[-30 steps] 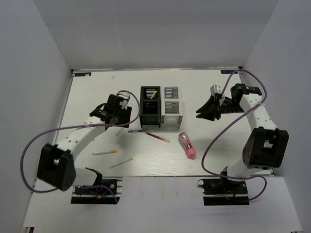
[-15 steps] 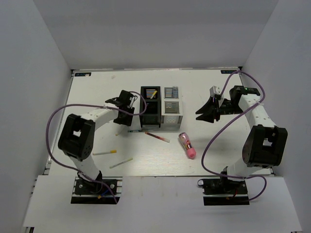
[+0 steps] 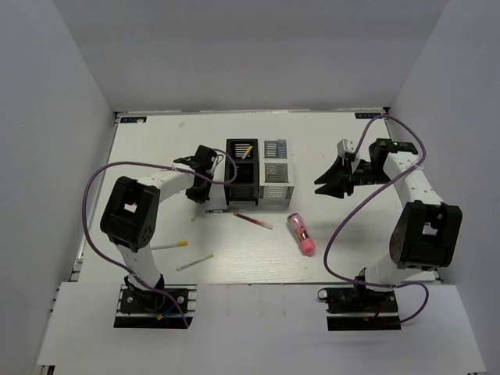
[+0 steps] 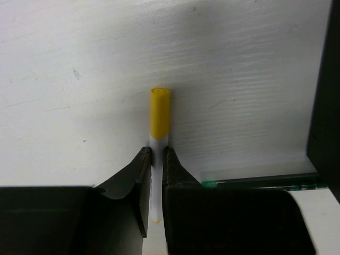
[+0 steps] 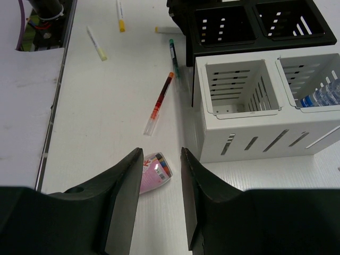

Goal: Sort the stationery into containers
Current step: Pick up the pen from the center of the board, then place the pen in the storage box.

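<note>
The stick rises outward in my left gripper next, tilting upright, then comes down into the far black bin [image 3: 242, 149], where a matching stick already stands.
My left gripper [image 4: 156, 155] is shut on a thin white stick with a yellow tip [image 4: 159, 114] lying on the table, just left of the containers [image 3: 258, 173]. It shows from above as the left gripper [image 3: 198, 187]. A dark slim pen [image 4: 265, 181] lies close to its right. My right gripper [image 5: 162, 154] hangs open with nothing in it, above the pink tube [image 5: 154, 171] and right of the bins. The red pen [image 3: 252, 220] and pink tube [image 3: 301, 233] lie in front of the block. One yellow-tipped stick [image 3: 246, 150] stands in the far black bin, and a clear tube [image 5: 321, 96] lies in a white bin.
Two more yellow-tipped sticks [image 3: 168, 245] [image 3: 194, 262] lie near the left arm's base. The near white bin [image 5: 239, 85] and near black bin [image 5: 223, 24] look empty. White walls enclose the table on three sides.
The left arm folded in toward the bins and its jaws closed on the yellow-tipped stick. The right gripper stayed almost where it was.
</note>
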You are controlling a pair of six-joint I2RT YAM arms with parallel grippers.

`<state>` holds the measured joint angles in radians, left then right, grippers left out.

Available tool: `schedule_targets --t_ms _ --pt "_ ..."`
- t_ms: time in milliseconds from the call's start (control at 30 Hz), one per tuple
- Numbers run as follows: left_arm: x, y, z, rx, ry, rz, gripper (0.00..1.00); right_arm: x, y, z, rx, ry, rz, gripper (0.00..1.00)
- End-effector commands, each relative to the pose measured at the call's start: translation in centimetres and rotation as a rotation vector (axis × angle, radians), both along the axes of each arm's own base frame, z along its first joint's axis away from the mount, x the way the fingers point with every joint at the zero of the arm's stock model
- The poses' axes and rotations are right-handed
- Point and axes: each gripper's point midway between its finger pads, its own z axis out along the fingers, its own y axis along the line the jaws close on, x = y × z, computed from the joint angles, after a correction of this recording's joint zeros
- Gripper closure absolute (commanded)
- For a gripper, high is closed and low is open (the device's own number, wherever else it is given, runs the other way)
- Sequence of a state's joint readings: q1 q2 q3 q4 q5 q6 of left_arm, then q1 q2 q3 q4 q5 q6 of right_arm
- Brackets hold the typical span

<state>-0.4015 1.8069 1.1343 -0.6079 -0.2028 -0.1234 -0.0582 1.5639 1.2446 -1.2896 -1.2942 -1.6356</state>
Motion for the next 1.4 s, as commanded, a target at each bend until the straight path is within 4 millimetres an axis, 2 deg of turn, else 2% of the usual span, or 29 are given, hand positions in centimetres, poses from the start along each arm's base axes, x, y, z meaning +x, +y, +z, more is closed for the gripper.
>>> schedule_targets --t_ms 0,67,100,133,167,267,300,333,367,400,433,533,600,633,667,733,767,833,900,967,1067,1100,1167,1200,1233,1300,1367 --pt "0.0 0.8 1.9 0.019 -0.034 0.018 1.00 -0.7 0.2 0.6 0.026 -0.013 -0.001 0.59" --pt "0.2 1.3 3.7 0.010 -0.085 0.032 1.00 -0.7 0.1 0.5 0.023 -0.013 -0.002 0.54" --pt "0.8 1.1 5.2 -0.012 -0.128 0.043 1.00 -0.9 0.1 0.3 0.017 -0.011 0.001 0.40" --pt "0.9 1.0 6.3 -0.026 -0.160 0.044 1.00 -0.9 0.1 0.3 0.017 -0.021 0.004 0.30" --pt "1.4 0.4 9.5 -0.081 -0.240 0.046 1.00 -1.0 0.2 0.3 0.017 -0.026 0.005 0.24" --pt "2.5 -2.1 15.3 -0.220 -0.397 -0.009 1.00 -1.1 0.2 0.2 0.020 -0.029 0.008 0.19" --pt "2.3 -2.7 18.0 -0.276 -0.463 -0.029 1.00 -1.0 0.3 0.1 0.020 -0.024 0.010 0.22" --pt "2.9 -3.4 20.1 -0.327 -0.529 -0.048 1.00 -0.9 0.3 0.2 0.023 -0.029 0.011 0.33" --pt "2.7 -4.5 21.4 -0.389 -0.553 -0.088 1.00 -0.9 0.3 0.2 0.020 -0.027 0.013 0.42" --pt "3.0 -5.2 24.0 -0.448 -0.636 -0.118 1.00 -0.9 0.4 0.1 0.019 -0.027 0.015 0.64" --pt "2.8 -6.4 25.1 -0.515 -0.652 -0.156 1.00 -0.9 0.4 0.0 0.020 -0.030 0.018 0.74" --pt "3.9 -8.6 27.7 -0.628 -0.737 -0.215 1.00 -1.2 0.7 -0.1 0.014 -0.031 0.034 0.92" --pt "4.7 -10.4 27.6 -0.684 -0.739 -0.259 1.00 -1.4 1.1 -0.2 0.018 -0.026 0.048 0.92" --pt "5.7 -11.2 28.8 -0.732 -0.791 -0.260 1.00 -1.4 1.2 -0.1 0.024 -0.028 0.050 0.90" --pt "6.1 -11.4 29.4 -0.752 -0.828 -0.262 1.00 -1.5 1.3 0.0 0.025 -0.027 0.052 0.90" --pt "7.1 -11.8 29.1 -0.779 -0.871 -0.254 1.00 -1.6 1.6 0.0 0.032 -0.027 0.059 0.89" --pt "7.8 -12.1 30.7 -0.807 -0.956 -0.272 1.00 -1.7 1.7 -0.1 0.036 -0.018 0.063 0.88" --pt "8.7 -12.0 30.1 -0.820 -1.010 -0.242 1.00 -1.6 1.8 -0.2 0.038 -0.009 0.064 0.88" --pt "9.3 -12.0 31.1 -0.846 -1.090 -0.238 1.00 -1.4 1.8 -0.2 0.038 -0.010 0.064 0.86" --pt "10.5 -12.0 30.0 -0.833 -1.096 -0.213 1.00 -1.2 1.7 -0.5 0.034 0.002 0.064 0.84" --pt "11.9 -12.1 29.5 -0.821 -1.107 -0.190 1.00 -1.0 1.7 -0.9 0.029 0.015 0.064 0.81" --pt "12.5 -12.4 28.3 -0.816 -1.093 -0.187 1.00 -0.9 1.7 -0.9 0.027 0.015 0.066 0.77" --pt "13.4 -12.6 28.2 -0.812 -1.099 -0.180 1.00 -0.9 1.7 -1.0 0.024 0.014 0.067 0.75" --pt "13.8 -12.8 27.4 -0.804 -1.076 -0.175 1.00 -0.8 1.6 -1.1 0.024 0.015 0.065 0.74" --pt "14.7 -13.0 25.5 -0.784 -1.040 -0.160 1.00 -0.9 1.6 -1.2 0.023 0.017 0.067 0.72" --pt "15.5 -13.4 24.6 -0.779 -1.027 -0.158 1.00 -0.9 1.7 -1.1 0.024 0.015 0.067 0.70" --pt "15.9 -13.5 22.6 -0.767 -0.996 -0.152 1.00 -0.8 1.6 -1.1 0.020 0.012 0.066 0.67"
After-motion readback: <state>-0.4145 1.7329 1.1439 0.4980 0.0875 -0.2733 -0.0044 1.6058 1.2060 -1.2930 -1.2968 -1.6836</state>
